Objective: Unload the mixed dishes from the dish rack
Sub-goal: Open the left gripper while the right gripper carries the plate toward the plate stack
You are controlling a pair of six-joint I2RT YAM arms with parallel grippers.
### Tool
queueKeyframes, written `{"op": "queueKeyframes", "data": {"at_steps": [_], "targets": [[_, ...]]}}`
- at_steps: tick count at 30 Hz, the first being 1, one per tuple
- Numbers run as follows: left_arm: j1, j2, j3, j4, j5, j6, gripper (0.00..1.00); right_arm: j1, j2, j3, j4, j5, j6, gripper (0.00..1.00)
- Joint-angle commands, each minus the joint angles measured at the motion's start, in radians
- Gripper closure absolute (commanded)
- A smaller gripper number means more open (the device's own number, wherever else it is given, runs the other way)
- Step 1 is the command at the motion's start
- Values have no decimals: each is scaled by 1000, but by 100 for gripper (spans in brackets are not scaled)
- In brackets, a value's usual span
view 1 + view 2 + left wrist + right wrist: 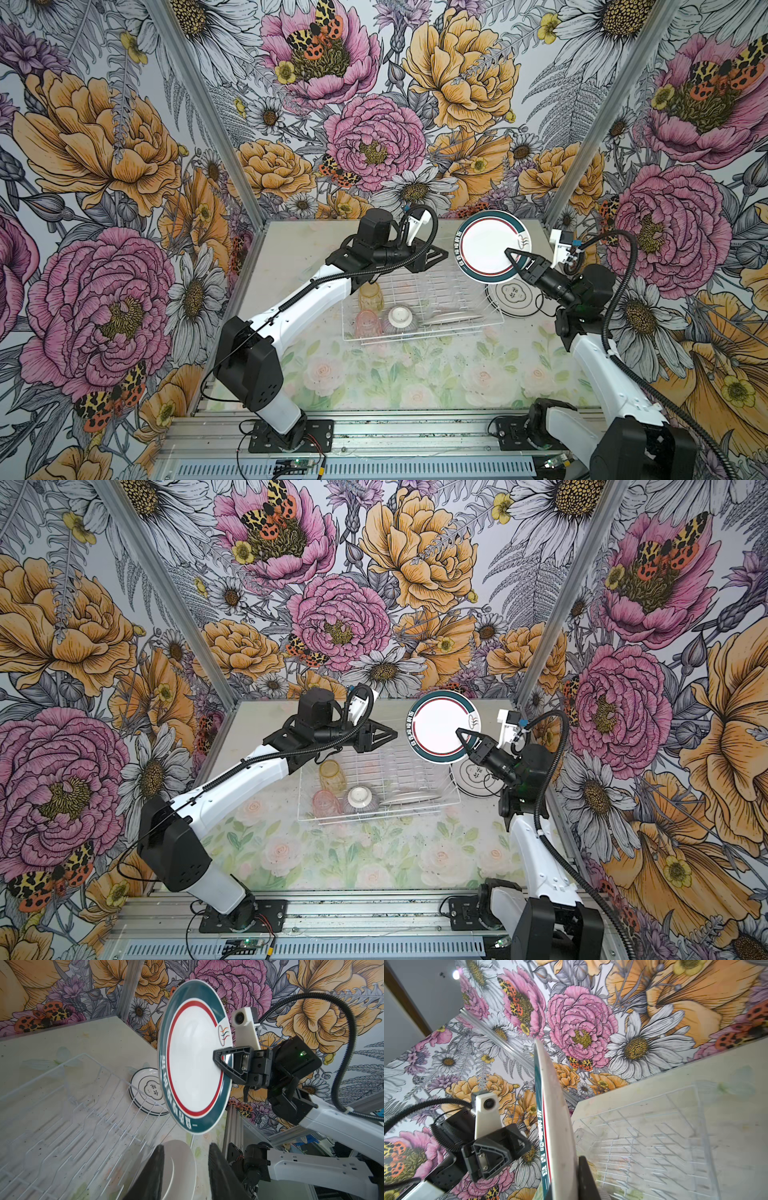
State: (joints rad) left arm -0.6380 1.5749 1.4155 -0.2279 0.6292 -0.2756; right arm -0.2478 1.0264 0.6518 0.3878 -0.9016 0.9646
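I need to lower my right gripper next and tilt it downward. I should lay the plate onto the stack of dark-rimmed plates and release the plate's rim, since plates already lie there.
A white plate with a teal and red rim (488, 245) (440, 725) (193, 1059) (556, 1126) hangs upright above the back right of the dish rack (415, 338) (374, 818) (83, 1095) (654, 1136). My right gripper (515, 259) (465, 737) (220, 1059) (564, 1178) is shut on its rim. Just left of the plate, my left gripper (444, 253) (392, 733) (186, 1147) stands open and apart from it, holding nothing. In the rack lie an amber tumbler (371, 296), a pink tumbler (368, 325), an upturned striped bowl (401, 320) and a white plate (453, 318) (180, 1167).
A stack of dark-rimmed plates (513, 297) (478, 777) (145, 1091) sits on the table right of the rack, under my right wrist. Floral walls close the back and both sides. The table in front of the rack has a faint rose print.
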Motion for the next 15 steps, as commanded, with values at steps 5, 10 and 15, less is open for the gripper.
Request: {"op": "queueKeyframes", "data": {"at_steps": [5,10,15], "targets": [[-61,-173,-111,-222,-354,154,62,-164,-71,103,-463,224,-258,100],[-63,-252,-187,-235,-399,152,62,-242,-42,68,-517,304,-289,100],[-64,-289,-214,-245,-435,156,61,-263,52,29,-527,361,-318,100]]}}
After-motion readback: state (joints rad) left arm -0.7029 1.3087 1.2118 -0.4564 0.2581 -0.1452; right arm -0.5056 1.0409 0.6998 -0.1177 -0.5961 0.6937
